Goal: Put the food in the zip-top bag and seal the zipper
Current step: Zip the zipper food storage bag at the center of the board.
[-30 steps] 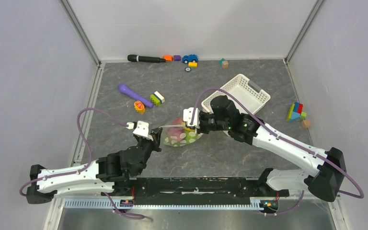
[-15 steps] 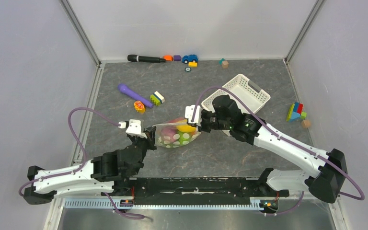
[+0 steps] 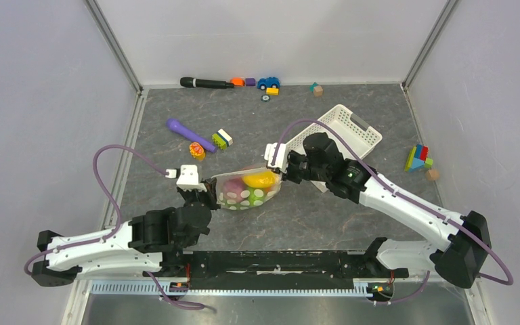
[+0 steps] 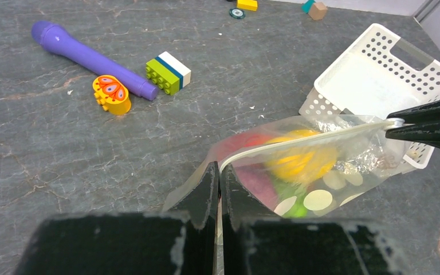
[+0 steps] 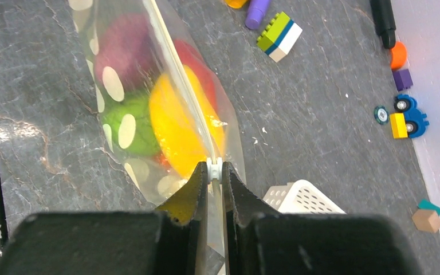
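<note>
My right gripper holds the slider, not yet at the zipper's end, and should pull it the rest of the way, then lower the bag onto the bare tabletop (image 5: 258,174) beside the basket and release the slider.
The clear dotted zip-top bag (image 3: 247,189) hangs stretched between both grippers above the table, with the food inside: a yellow mango (image 3: 261,179), a purple onion (image 5: 123,46), green fruit (image 5: 120,123) and something red. The zipper (image 4: 303,143) runs taut along its top edge. My left gripper (image 3: 208,185) is shut on the bag's left end, seen also in the left wrist view (image 4: 218,172). My right gripper (image 3: 279,169) is shut on the white slider (image 5: 215,170), still short of the zipper's right end.
A white lattice basket (image 3: 342,132) lies just behind the right gripper. A purple stick (image 3: 189,134), a green-white block (image 3: 222,139) and an orange-yellow toy (image 3: 196,151) lie back left. Coloured blocks (image 3: 418,159) sit at right; a black toy microphone (image 3: 206,82) and toy car (image 3: 268,82) line the back wall.
The left gripper has pulled left and the right gripper slightly back right, stretching the bag wider and tauter between them. The zipper edge now runs straight.
</note>
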Robot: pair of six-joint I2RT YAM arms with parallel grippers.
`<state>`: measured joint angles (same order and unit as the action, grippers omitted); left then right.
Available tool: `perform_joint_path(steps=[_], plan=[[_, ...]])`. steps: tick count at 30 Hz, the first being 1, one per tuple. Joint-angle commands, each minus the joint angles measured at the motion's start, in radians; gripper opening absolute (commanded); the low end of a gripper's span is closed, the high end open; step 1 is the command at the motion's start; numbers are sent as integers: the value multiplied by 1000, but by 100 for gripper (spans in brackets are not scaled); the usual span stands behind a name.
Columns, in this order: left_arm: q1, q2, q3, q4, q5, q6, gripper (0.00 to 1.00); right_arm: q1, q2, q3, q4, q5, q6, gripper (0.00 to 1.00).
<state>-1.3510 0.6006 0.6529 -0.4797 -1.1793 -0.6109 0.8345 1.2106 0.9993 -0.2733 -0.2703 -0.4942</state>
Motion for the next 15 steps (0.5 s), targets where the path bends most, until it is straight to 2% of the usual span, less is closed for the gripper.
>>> perform_joint_path(steps=[1, 15], plan=[[1, -3, 63, -76, -157, -119, 2, -46, -21, -18, -36, 98, 11, 0], [2, 21, 96, -162, -176, -179, 2, -133, -23, -37, -36, 69, 16, 0]])
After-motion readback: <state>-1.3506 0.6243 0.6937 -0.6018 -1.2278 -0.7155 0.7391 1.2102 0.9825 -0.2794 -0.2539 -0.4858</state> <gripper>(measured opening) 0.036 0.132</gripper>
